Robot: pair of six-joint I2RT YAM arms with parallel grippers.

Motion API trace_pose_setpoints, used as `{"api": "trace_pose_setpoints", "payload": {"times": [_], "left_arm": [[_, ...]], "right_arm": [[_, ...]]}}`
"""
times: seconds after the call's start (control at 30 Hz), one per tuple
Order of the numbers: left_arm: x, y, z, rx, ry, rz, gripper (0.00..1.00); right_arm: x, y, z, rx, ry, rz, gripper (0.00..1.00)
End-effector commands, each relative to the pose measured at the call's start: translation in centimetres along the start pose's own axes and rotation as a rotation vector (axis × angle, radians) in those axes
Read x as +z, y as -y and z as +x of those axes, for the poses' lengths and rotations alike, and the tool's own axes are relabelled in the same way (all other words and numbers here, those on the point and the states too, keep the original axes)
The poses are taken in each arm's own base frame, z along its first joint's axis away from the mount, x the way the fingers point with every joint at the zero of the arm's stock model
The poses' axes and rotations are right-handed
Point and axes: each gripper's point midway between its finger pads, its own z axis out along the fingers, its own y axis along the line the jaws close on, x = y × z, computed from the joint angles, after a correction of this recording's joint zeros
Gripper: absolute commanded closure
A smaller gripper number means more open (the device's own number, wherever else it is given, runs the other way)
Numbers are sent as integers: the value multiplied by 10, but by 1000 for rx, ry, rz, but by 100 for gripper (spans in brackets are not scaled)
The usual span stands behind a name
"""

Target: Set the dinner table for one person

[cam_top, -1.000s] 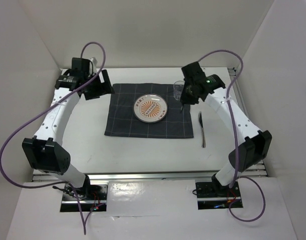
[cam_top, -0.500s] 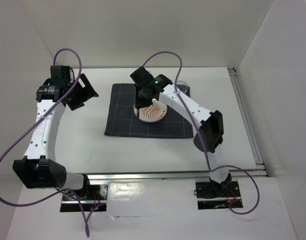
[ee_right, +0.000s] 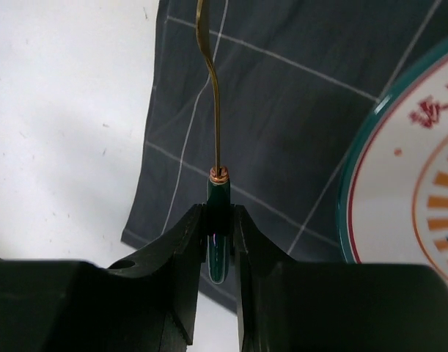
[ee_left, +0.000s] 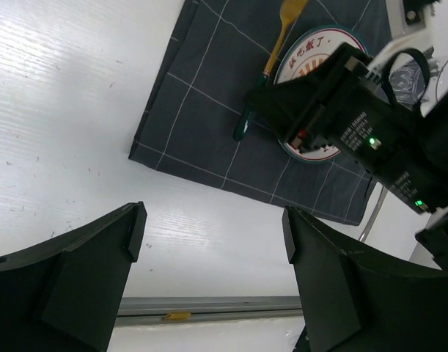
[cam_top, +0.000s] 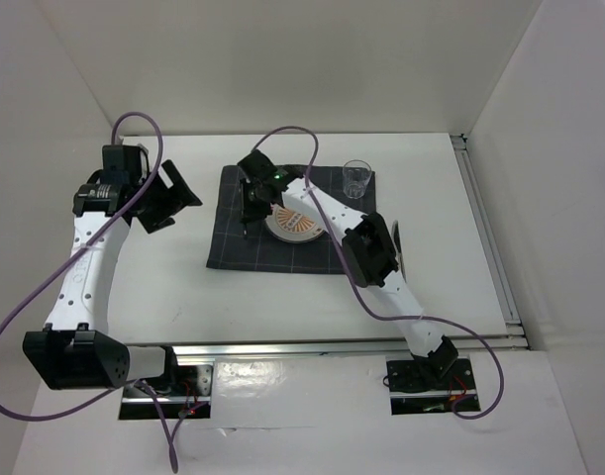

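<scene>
The part of the mat beside the plate is empty for the fork, so my right gripper will move down and slightly back to let go of the fork point(ee_right: 218, 192) there.
The white dinner table point(cam_top: 163, 287) carries a dark grey checked mat point(cam_top: 282, 255). On the mat are a plate point(cam_top: 304, 226) with an orange pattern and a clear glass point(cam_top: 356, 178). My right gripper point(cam_top: 247, 220) is over the mat's left part, left of the plate. It is shut on the green handle of a gold fork point(ee_right: 218, 192), whose tines point away over the mat point(ee_right: 297, 110). The left wrist view shows the fork point(ee_left: 271, 55) low over the mat beside the plate point(ee_left: 306, 53). My left gripper point(cam_top: 171, 196) is open and empty above bare table left of the mat.
A knife point(cam_top: 397, 239) lies on the table right of the mat, partly hidden by my right arm. White walls enclose the table at the back and sides. A metal rail point(cam_top: 282, 346) runs along the near edge.
My right gripper has swung left with the fork, from beside the glass, across the plate, to the mat's left part. My left gripper has moved left off the mat's corner.
</scene>
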Motion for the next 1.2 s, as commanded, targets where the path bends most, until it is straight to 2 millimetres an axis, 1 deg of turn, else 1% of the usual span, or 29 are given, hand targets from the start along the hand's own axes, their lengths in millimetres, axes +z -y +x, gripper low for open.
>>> {"api": "trace_pose_setpoints", "payload": {"times": [0.0, 0.03, 0.07, 0.1, 0.17, 0.2, 0.23, 0.27, 0.33, 0.37, 0.4, 0.43, 0.5, 0.53, 0.63, 0.67, 0.7, 0.73, 0.77, 0.8, 0.83, 0.97, 1.0, 1.03, 1.07, 1.1, 1.13, 1.17], "left_arm": [[-10, 4, -3, 52, 40, 18, 6], [-10, 4, -3, 52, 40, 18, 6], [-12, 8, -3, 60, 43, 27, 6], [-12, 8, -3, 60, 43, 27, 6], [-12, 8, -3, 60, 43, 27, 6], [-13, 10, -6, 71, 51, 32, 6], [-11, 9, -5, 69, 43, 27, 6], [-11, 8, -4, 68, 36, 22, 6], [-11, 8, -4, 68, 36, 22, 6], [-11, 8, -4, 68, 36, 22, 6], [-11, 8, -4, 68, 36, 22, 6], [-11, 8, -4, 68, 36, 22, 6], [-11, 7, -4, 77, 36, 22, 6], [-11, 6, -4, 77, 41, 14, 6], [-11, 3, -4, 75, 39, 1, 6], [-11, 3, -4, 75, 39, 1, 6], [-11, 3, -4, 75, 39, 1, 6], [-11, 3, -4, 75, 39, 1, 6], [-12, 4, -7, 76, 51, -2, 6], [-12, 4, -7, 76, 51, -2, 6], [-15, 4, -7, 87, 59, 2, 6], [-15, 5, -4, 92, 47, 2, 6], [-15, 5, -4, 92, 47, 2, 6], [-15, 5, -4, 92, 47, 2, 6], [-18, 6, -4, 94, 55, 7, 6], [-18, 6, -4, 94, 55, 7, 6], [-18, 6, -4, 94, 55, 7, 6], [-18, 6, -4, 94, 55, 7, 6]], "right_arm": [[-1, -18, -41, -10, 117, -102, 100], [-1, -21, -42, -12, 122, -117, 100], [10, -12, -41, -4, 110, -111, 100], [10, -13, -41, 7, 109, -111, 100], [21, -7, -35, 9, 97, -102, 100], [21, -8, -35, 22, 96, -103, 100], [23, -6, -32, 24, 89, -98, 100], [28, -5, -35, 23, 106, -99, 100], [30, -5, -34, 43, 104, -99, 100], [34, -2, -31, 44, 97, -94, 100], [34, 2, -35, 59, 101, -90, 98], [38, 5, -32, 61, 94, -84, 98], [38, 3, -31, 60, 87, -93, 97], [41, 7, -26, 62, 76, -85, 97], [41, 5, -25, 70, 69, -93, 97], [42, 7, -22, 71, 62, -88, 98], [33, 1, -29, 69, 79, -101, 98], [34, -1, -20, 63, 61, -96, 98], [32, 1, -20, 64, 63, -85, 98], [25, -8, -21, 54, 78, -104, 98], [27, -5, -17, 65, 67, -96, 98], [27, -3, -10, 86, 34, -85, 99], [27, -9, -5, 77, 29, -90, 99], [24, -9, -4, 77, 27, -89, 99], [23, -13, 3, 69, 17, -91, 99], [23, -15, 1, 68, 24, -97, 99], [18, -18, -2, 67, 32, -103, 100], [18, -21, 1, 59, 33, -101, 100]]}}
